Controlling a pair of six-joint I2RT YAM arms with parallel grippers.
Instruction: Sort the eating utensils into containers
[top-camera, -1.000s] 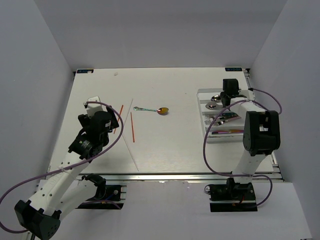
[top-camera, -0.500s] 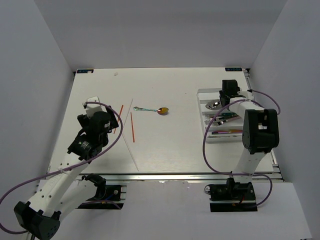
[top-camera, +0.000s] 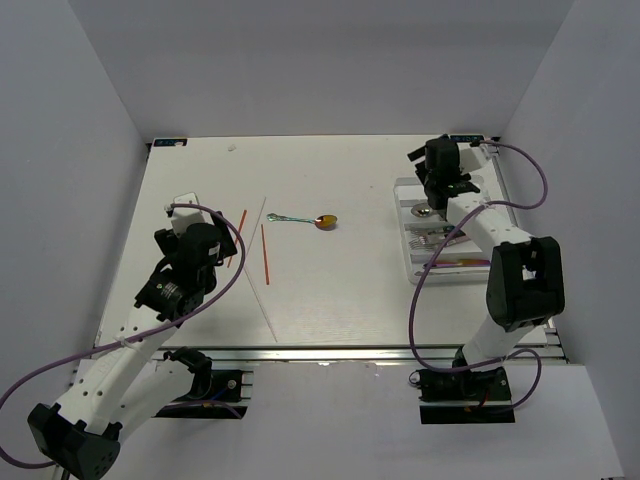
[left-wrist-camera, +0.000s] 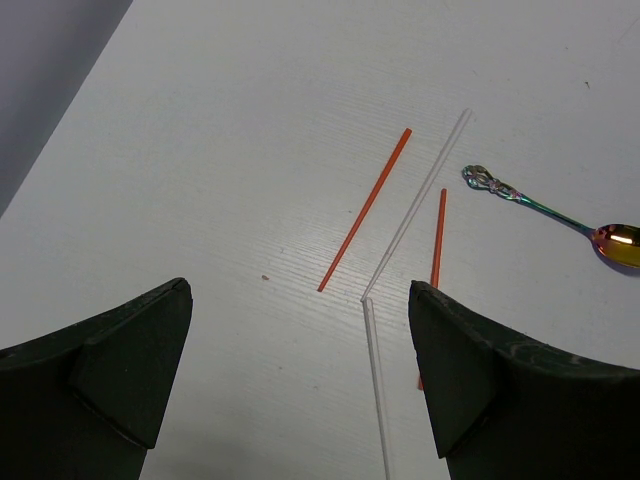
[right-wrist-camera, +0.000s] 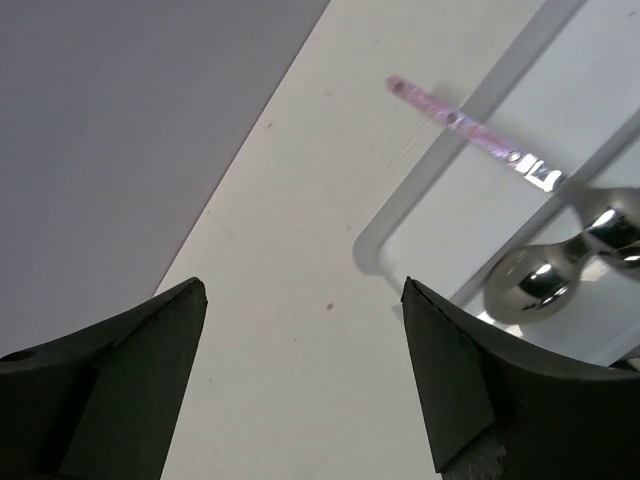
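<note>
The purple handle's inner end (right-wrist-camera: 512, 156) slants below, so the robot's right gripper should next move over to the right in the wrist view, turn to straddle that end and lower.
Two red-orange chopsticks (top-camera: 237, 237) (top-camera: 265, 253) and two thin white chopsticks (top-camera: 262, 214) (top-camera: 266, 300) lie on the table left of centre. An iridescent spoon (top-camera: 305, 219) lies to their right. My left gripper (top-camera: 208, 222) hovers open just left of them. In its wrist view the jaws (left-wrist-camera: 300, 310) stand wide with a white chopstick (left-wrist-camera: 375, 380) running between them, untouched. The white tray (top-camera: 404, 250) at the right holds several utensils. My right gripper (top-camera: 435, 175) is open and empty above the tray's far left corner (right-wrist-camera: 365, 250). A silver spoon (right-wrist-camera: 525, 285) and a purple handle (right-wrist-camera: 450, 115) show there.
Grey walls close in the table on the left, back and right. The purple handle pokes out over the tray's rim. The right arm's cable (top-camera: 525, 180) loops beside the tray.
My right gripper has opened wide and moved from over the tray's compartments to its far left corner. The left arm and the loose utensils have not moved.
</note>
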